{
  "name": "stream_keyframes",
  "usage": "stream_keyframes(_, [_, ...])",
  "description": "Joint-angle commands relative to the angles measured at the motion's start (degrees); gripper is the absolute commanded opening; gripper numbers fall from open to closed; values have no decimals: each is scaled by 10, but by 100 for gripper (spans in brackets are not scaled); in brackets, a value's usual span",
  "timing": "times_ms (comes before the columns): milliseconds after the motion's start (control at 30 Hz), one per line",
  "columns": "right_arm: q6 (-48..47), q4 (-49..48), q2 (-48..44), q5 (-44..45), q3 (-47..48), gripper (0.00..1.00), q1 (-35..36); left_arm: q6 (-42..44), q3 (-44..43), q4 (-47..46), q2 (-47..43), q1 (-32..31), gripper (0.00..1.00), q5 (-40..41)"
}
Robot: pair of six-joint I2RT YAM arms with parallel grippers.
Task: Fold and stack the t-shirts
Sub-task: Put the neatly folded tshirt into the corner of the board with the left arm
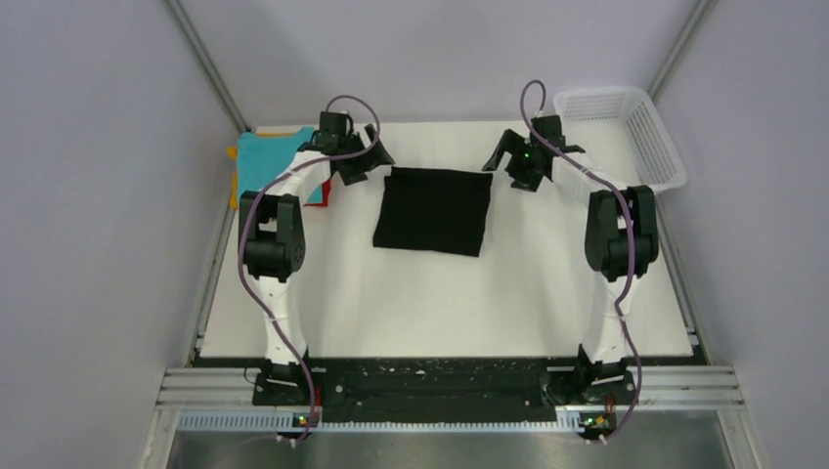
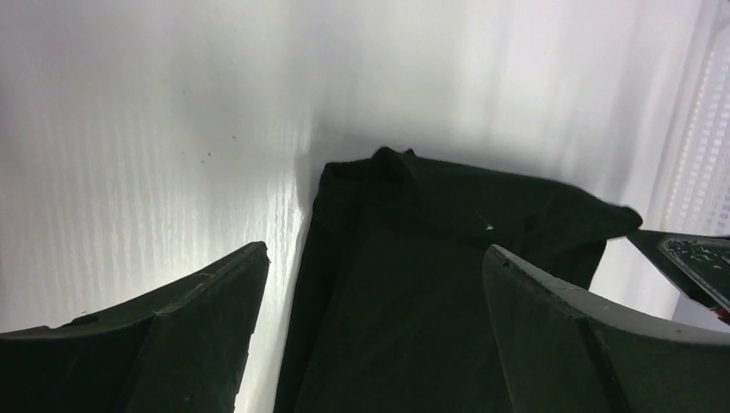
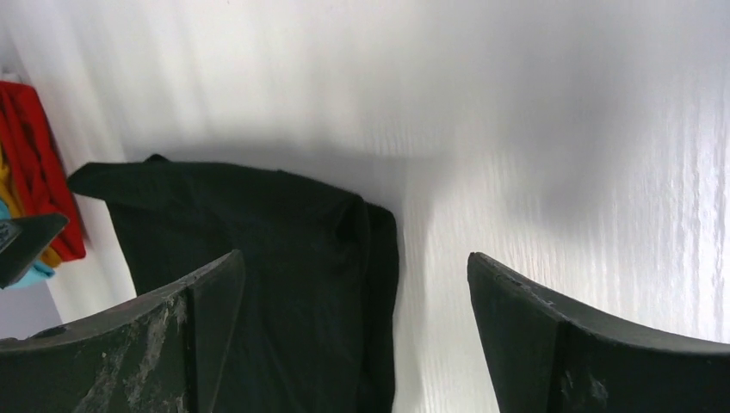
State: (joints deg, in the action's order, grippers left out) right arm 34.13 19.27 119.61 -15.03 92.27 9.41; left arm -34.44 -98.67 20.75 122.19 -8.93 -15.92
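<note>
I will lower my left gripper onto the black t-shirt's far corner by the stack, toward the right in the top view, because that corner is still below my open fingers.
A black t-shirt (image 1: 433, 210) lies folded into a rough square on the white table (image 1: 440, 303), towards the back. My left gripper (image 1: 367, 164) hovers open at its far left corner, and the left wrist view has the open left gripper (image 2: 374, 251) over the black t-shirt (image 2: 430, 284), holding nothing. My right gripper (image 1: 508, 166) hovers open at the far right corner. In the right wrist view the right gripper (image 3: 355, 258) straddles the right edge of the black t-shirt (image 3: 258, 224). A folded teal t-shirt (image 1: 269, 161) tops a stack at the back left, with a red t-shirt (image 3: 30, 163) and an orange-yellow one (image 3: 9, 185) under it.
A white mesh basket (image 1: 626, 132) stands at the back right corner, also seen as the basket (image 2: 702, 155) in the left wrist view. Grey walls close in the table on three sides. A black rail (image 1: 440, 376) with both arm bases runs along the near edge.
</note>
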Motion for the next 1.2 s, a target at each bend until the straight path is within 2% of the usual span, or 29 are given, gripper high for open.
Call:
stream_keyframes(0, [-20, -11, -94, -8, -52, 99, -2, 33, 35, -26, -53, -1, 99, -50])
stream_keyframes(100, [-26, -31, -146, -34, -109, 99, -2, 71, 44, 5, -40, -4, 99, -97])
stream_keyframes(200, [-23, -48, -193, -53, -174, 99, -2, 100, 44, 34, -21, -12, 99, -96])
stream_keyframes(533, [-29, -27, -322, -65, -308, 99, -2, 114, 46, 49, 25, -54, 97, 3])
stream_keyframes(700, [-43, 10, -385, -38, -332, 99, -2, 116, 20, 92, 50, -92, 90, 112])
stream_keyframes(800, [-49, 24, -420, -21, -347, 99, -2, 107, -3, 134, 65, -111, 77, 175])
stream_keyframes(900, [-55, 33, -453, -11, -359, 99, -2, 89, -12, 160, 78, -134, 69, 246])
stream_keyframes(933, [-57, 35, -462, -8, -364, 99, -2, 82, -18, 167, 83, -138, 62, 248])
stream_keyframes(1067, [-64, 45, -491, -1, -377, 99, -2, 64, -32, 177, 102, -147, 23, 245])
stream_keyframes(1133, [-68, 48, -504, 2, -383, 99, -2, 59, -46, 197, 109, -147, 0, 267])
stream_keyframes(1167, [-70, 50, -511, 5, -387, 99, -2, 60, -53, 204, 108, -146, 0, 283])
